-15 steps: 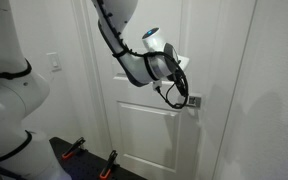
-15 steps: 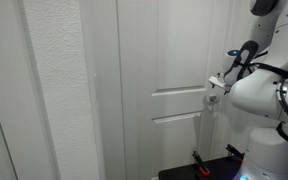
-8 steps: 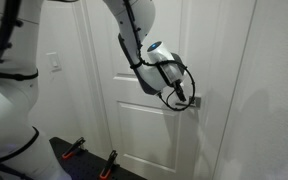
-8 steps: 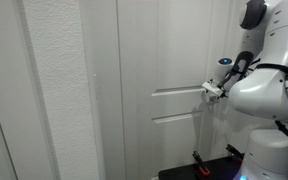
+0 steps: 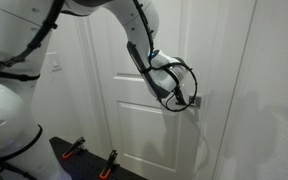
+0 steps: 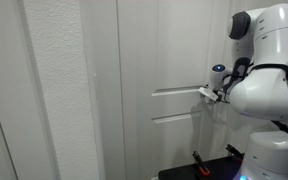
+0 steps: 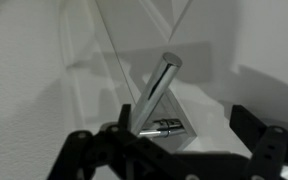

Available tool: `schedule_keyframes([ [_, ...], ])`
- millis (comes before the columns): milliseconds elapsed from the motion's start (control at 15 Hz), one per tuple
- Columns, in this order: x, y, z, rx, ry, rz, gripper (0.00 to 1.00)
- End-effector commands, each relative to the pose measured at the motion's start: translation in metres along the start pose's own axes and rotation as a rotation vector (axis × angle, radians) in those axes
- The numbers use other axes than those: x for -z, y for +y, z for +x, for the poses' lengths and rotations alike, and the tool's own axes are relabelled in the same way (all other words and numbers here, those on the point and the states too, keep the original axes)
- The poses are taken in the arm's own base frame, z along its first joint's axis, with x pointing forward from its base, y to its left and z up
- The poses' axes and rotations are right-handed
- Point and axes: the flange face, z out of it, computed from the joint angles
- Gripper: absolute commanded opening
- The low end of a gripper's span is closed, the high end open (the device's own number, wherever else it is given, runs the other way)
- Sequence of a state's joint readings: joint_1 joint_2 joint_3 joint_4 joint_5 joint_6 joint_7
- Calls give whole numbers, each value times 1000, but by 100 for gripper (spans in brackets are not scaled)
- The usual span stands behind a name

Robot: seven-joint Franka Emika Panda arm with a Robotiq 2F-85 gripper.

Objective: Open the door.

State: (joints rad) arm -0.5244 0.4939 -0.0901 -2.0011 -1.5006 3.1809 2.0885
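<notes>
My gripper has the lever nearer one finger, so it next needs to go up and left in the wrist view and close around the lever's loose end (image 7: pixel 166 68).
The white paneled door (image 5: pixel 144 125) fills the middle of both exterior views (image 6: pixel 169 60). Its silver lever handle (image 7: pixel 158 88) sits on a square plate (image 7: pixel 184 118) in the wrist view. My gripper (image 5: pixel 187 100) is right at the handle on the door's edge, also seen in an exterior view (image 6: pixel 208 94). In the wrist view the gripper (image 7: pixel 184 130) is open, with its dark fingers spread on either side of the plate and the base of the lever. It grips nothing. In one exterior view the handle's plate shows beside the gripper.
A light switch (image 5: pixel 54 62) sits on the wall beside the door frame. A black base with red-handled clamps (image 5: pixel 74 148) stands low in front of the door. A textured wall (image 6: pixel 54 90) flanks the door, and the robot's white body (image 6: pixel 269 95) is close to it.
The arm has swung its upper links up and over, and the gripper has moved in closer to the door handle. The door has not moved.
</notes>
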Motion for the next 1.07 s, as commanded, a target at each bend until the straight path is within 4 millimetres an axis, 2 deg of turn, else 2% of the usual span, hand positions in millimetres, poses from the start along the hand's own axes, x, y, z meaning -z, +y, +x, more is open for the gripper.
schedule_keyframes([
  [0,-25,-9,-9,-16,23,-12,100],
  [467,-55,2,-34,-31,74,-40,100],
  [533,-58,4,-37,-33,89,-43,75],
  [667,-62,3,-43,-28,117,-49,66],
  [1000,-66,-3,-39,-37,172,-66,27],
])
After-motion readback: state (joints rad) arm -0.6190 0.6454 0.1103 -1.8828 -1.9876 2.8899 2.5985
